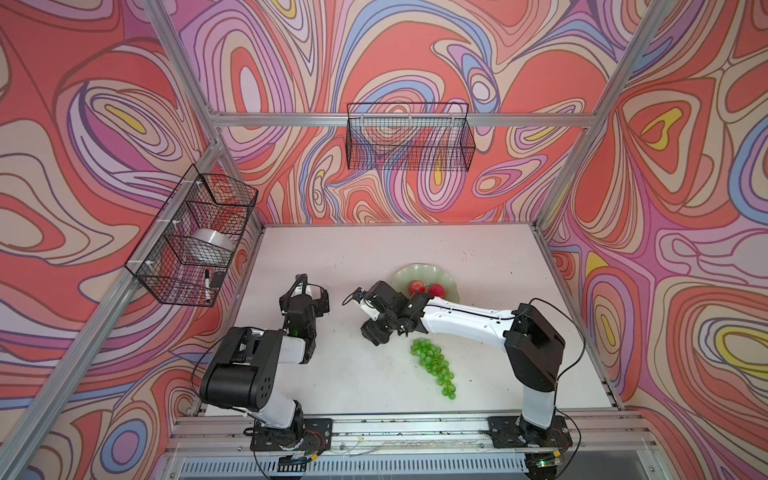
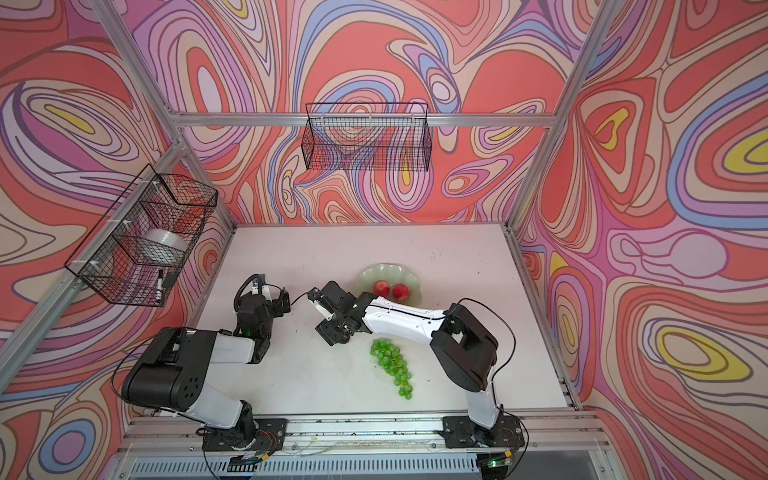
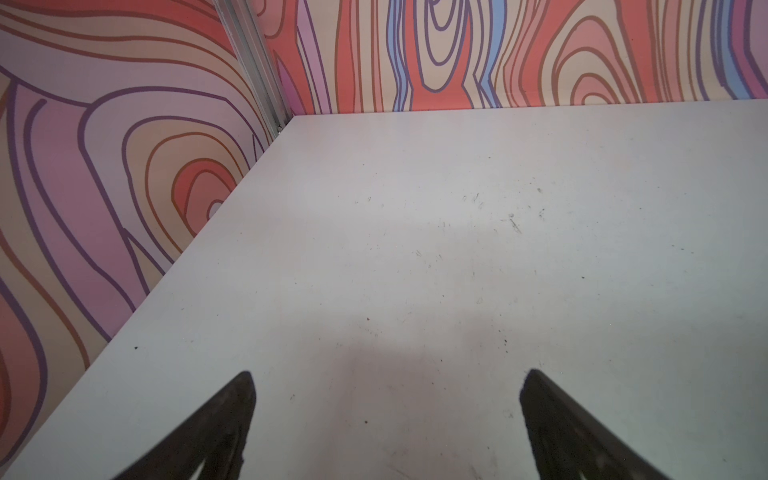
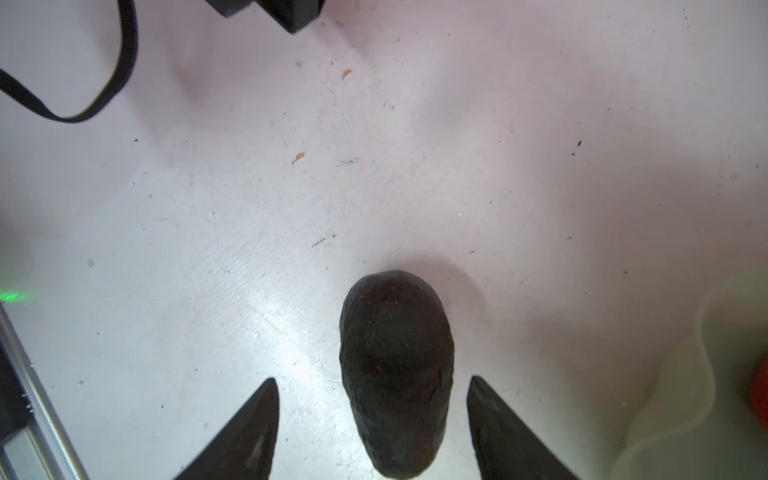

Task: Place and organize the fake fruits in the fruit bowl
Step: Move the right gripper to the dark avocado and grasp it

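Observation:
My right gripper is above the dark avocado-shaped fruit [image 4: 395, 353], open fingers on either side, so I need to lower it next and close on the fruit's long sides.
In the right wrist view the dark avocado-shaped fruit [image 4: 395, 353] lies on the white table between the fingers of my right gripper [image 4: 372, 380], which is open, with a gap on each side of the fruit. Both top views hide this fruit under the right wrist. Two red apples [image 1: 416, 286] [image 1: 435, 289] sit in the pale green fruit bowl [image 1: 415, 272], just behind the right forearm. The green grapes [image 1: 434, 365] lie on the table in front of that arm. My left gripper [image 3: 390, 374] is open over bare table.
A black wire basket [image 1: 409, 137] hangs on the back wall. Another basket [image 1: 195, 237] on the left wall holds a tape roll and a marker. A black cable [image 4: 124, 62] loops over the table near the left arm. The bowl's rim [image 4: 685, 395] lies close beside the right gripper.

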Robot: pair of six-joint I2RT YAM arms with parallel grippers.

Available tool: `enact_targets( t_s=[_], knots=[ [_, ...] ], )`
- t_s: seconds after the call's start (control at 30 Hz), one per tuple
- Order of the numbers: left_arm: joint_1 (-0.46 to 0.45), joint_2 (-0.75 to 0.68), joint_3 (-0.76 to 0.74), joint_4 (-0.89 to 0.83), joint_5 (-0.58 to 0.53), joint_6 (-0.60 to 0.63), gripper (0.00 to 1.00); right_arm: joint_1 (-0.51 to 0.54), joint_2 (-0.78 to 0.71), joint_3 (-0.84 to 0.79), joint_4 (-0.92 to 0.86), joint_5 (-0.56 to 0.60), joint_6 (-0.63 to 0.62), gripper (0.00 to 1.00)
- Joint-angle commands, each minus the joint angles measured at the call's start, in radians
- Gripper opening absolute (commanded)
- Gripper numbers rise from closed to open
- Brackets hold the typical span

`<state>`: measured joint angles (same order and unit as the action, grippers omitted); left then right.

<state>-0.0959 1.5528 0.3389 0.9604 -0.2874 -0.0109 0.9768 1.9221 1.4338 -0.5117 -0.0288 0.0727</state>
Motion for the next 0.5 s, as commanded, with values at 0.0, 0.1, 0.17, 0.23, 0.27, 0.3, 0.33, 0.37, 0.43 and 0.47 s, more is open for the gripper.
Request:
enact_targets(
  t_s=[0.0,0.1,0.17,0.23,0.27,0.3,0.33,0.37,0.43,0.47],
  knots=[
    [0.009,0.000,0.011,0.006,0.003,0.010,1.00,0.000,0.026,0.017,0.014,0.042,0.012,0.74],
    [0.009,0.000,0.011,0.006,0.003,0.010,1.00,0.003,0.061,0.021,0.013,0.055,0.020,0.74],
    [0.009,0.000,0.010,0.006,0.003,0.011,1.00,0.003,0.076,0.018,0.024,0.054,0.027,0.74],
    [0.008,0.000,0.011,0.006,0.002,0.011,1.00,0.005,0.087,0.017,0.036,0.053,0.034,0.74],
    [0.009,0.000,0.011,0.006,0.003,0.010,1.00,0.003,0.094,0.018,0.042,0.053,0.035,0.73],
    [0.009,0.000,0.010,0.006,0.003,0.011,1.00,0.003,0.098,0.021,0.045,0.053,0.036,0.73],
    [0.009,0.001,0.011,0.006,0.003,0.010,1.00,0.004,0.107,0.024,0.045,0.053,0.039,0.72],
    [0.008,0.000,0.011,0.006,0.002,0.011,1.00,0.005,0.113,0.028,0.047,0.057,0.041,0.72],
    [0.009,0.000,0.011,0.006,0.003,0.010,1.00,0.004,0.120,0.028,0.053,0.063,0.044,0.69],
    [0.009,0.000,0.011,0.006,0.002,0.010,1.00,0.005,0.124,0.029,0.057,0.067,0.047,0.68]
  ],
)
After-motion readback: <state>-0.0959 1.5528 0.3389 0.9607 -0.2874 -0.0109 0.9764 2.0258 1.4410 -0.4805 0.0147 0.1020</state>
